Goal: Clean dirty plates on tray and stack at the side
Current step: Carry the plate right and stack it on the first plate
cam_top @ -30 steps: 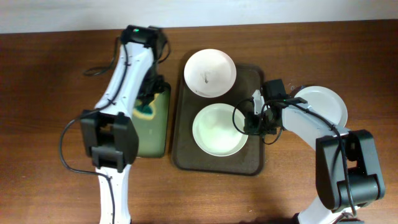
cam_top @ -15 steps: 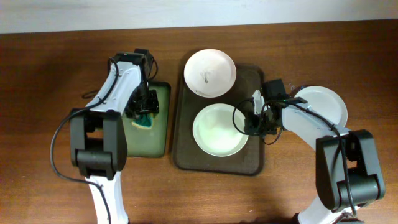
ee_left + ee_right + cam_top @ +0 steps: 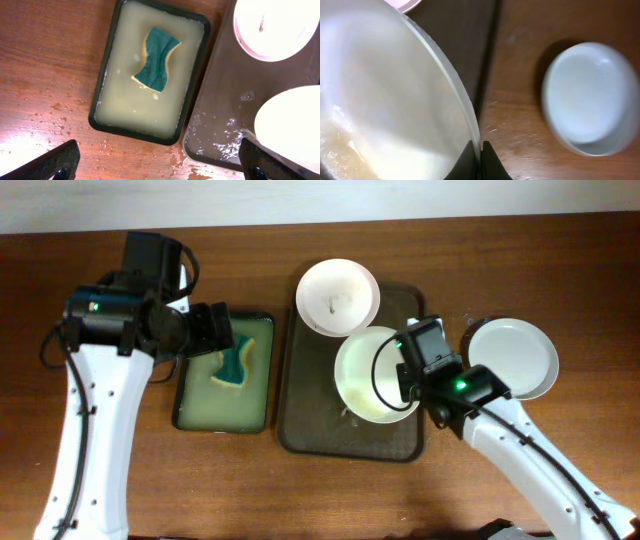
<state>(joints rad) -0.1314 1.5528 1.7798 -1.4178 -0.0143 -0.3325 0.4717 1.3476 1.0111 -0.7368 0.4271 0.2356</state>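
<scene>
My right gripper will tilt, swing right in the overhead view, and lower onto the third white plate (image 3: 515, 358) (image 3: 587, 95) to release, since that plate rests clean beside the tray.
The dark tray (image 3: 300, 385) lies mid-table. One white plate (image 3: 338, 297) with a dark smear sits at its far end. A second white plate (image 3: 368, 375) hangs tilted above the tray, wet inside, with my right gripper (image 3: 407, 378) shut on its right rim; in the right wrist view the fingertips (image 3: 480, 150) pinch that rim (image 3: 465, 107). A third white plate (image 3: 513, 358) rests on the table right of the tray. My left gripper (image 3: 212, 330) hovers wide open and empty above the sponge tray; in its wrist view only its fingertips (image 3: 62, 160) show.
A green and yellow sponge (image 3: 233, 365) lies in the small black-rimmed tray (image 3: 190, 418) of soapy water, left of the dark tray. Water drops and suds spot the wood and the dark tray's floor (image 3: 225, 120).
My left gripper opened, let go of the sponge and rose away from the small tray. My right gripper lifted and tilted the near plate off the dark tray.
</scene>
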